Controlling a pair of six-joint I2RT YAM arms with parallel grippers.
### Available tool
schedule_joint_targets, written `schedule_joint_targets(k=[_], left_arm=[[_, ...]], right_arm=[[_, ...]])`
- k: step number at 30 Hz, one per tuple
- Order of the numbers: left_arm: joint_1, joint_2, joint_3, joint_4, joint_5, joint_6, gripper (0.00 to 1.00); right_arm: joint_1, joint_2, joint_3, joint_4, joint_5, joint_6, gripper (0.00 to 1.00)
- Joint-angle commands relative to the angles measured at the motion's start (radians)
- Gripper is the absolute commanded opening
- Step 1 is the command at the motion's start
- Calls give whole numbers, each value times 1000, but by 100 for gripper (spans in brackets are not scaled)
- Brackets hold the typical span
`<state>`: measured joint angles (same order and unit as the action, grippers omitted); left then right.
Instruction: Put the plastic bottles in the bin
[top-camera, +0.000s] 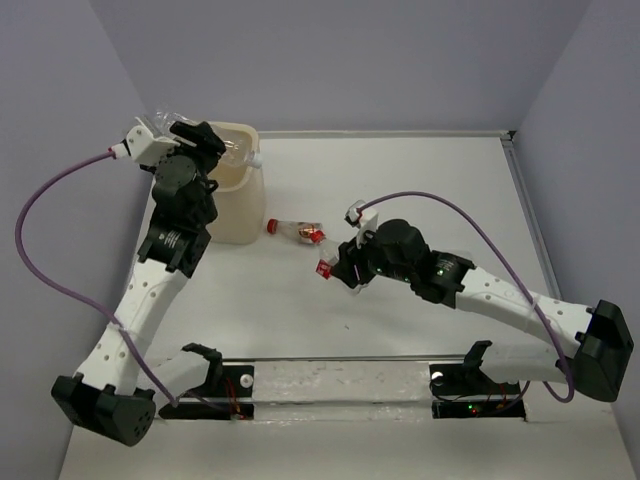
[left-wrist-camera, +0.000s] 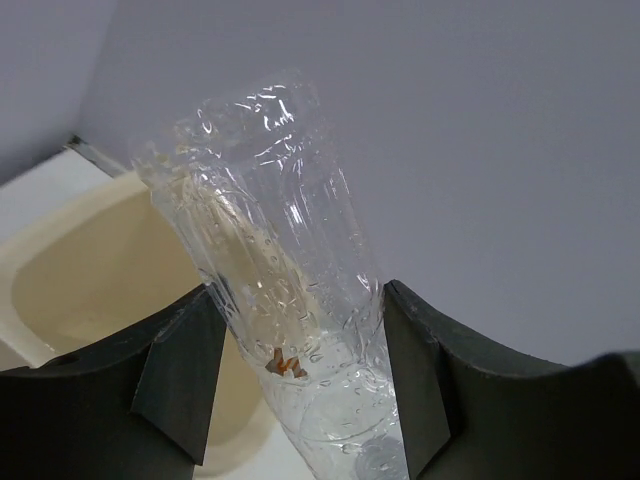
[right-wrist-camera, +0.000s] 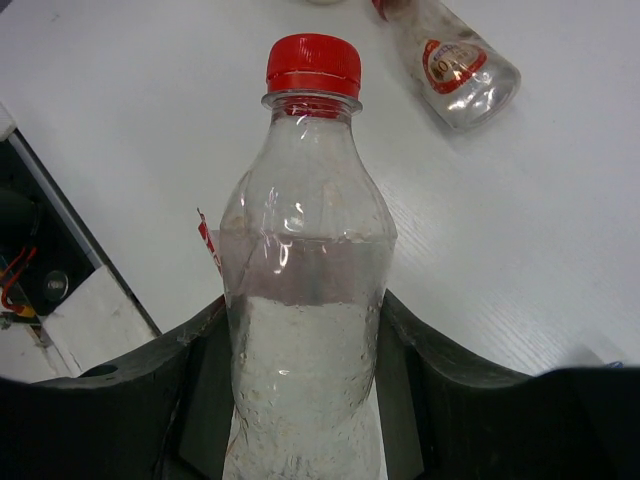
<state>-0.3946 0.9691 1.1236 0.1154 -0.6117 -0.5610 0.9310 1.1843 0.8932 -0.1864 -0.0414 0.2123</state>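
I need to turn my left gripper to the left in its wrist view next, toward the bin's opening (top-camera: 231, 177) (left-wrist-camera: 115, 272), and let go, because the white cap overhangs the bin's rim.
My left gripper (top-camera: 222, 148) (left-wrist-camera: 300, 390) is shut on a clear, wet plastic bottle (left-wrist-camera: 270, 230) and holds it tilted over the rim of the cream bin (top-camera: 240, 215) (left-wrist-camera: 80, 270). The bottle's white cap (top-camera: 256, 158) sticks out past the bin's right edge. My right gripper (top-camera: 345, 265) (right-wrist-camera: 305, 400) is shut on a second clear bottle (right-wrist-camera: 310, 300) with a red cap (right-wrist-camera: 313, 65) (top-camera: 323, 268), low over the table's middle. A third small bottle (top-camera: 295, 230) (right-wrist-camera: 455, 65), with a red cap and a red label, lies on its side between the bin and my right gripper.
Grey-purple walls close the table at the back and both sides. A rail (top-camera: 525, 200) runs along the right edge. The arms' mounting bar (top-camera: 340, 385) with black clamps and wiring spans the near edge. Purple cables (top-camera: 40, 210) loop off both arms.
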Motion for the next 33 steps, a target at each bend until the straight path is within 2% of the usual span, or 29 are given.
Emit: schedule_joint_targets(k=[1,7,10,12,13,14,17,18,24,27,29,33], left_arm=[[95,141,134,56,-178,211,15],[114,224,147,185,-324,450,15],[112,266,139,259,-362,510,15],[112,304,148,247,-361,530,21],[112,310,148,247,-355,518,32],[112,312,153,203,-346,469,61],[112,271,166,118,-251,397,96],[112,255,169,100,-191,389,99],[114,98,190,-69,-53,313,99],[114,-19,136,-108,16,262,99],[114,-102,73,-114,71,227,99],[114,-228,-45,-180,86,194,99]], right_arm=[[6,-18,61,91,-34,-27,24],[6,-9,79,136,-61,-31,24],[6,8,118,163,-71,-33,24],[6,26,165,174,-75,-39,23],[6,35,182,186,-77,-42,23],[6,46,203,224,-77,-45,23],[6,116,304,264,-80,-59,23],[6,162,334,272,-83,-59,23],[6,307,570,321,-112,-44,23],[6,421,683,332,-127,-45,23],[6,492,821,332,-143,-48,23],[6,714,1065,340,-152,-47,23]])
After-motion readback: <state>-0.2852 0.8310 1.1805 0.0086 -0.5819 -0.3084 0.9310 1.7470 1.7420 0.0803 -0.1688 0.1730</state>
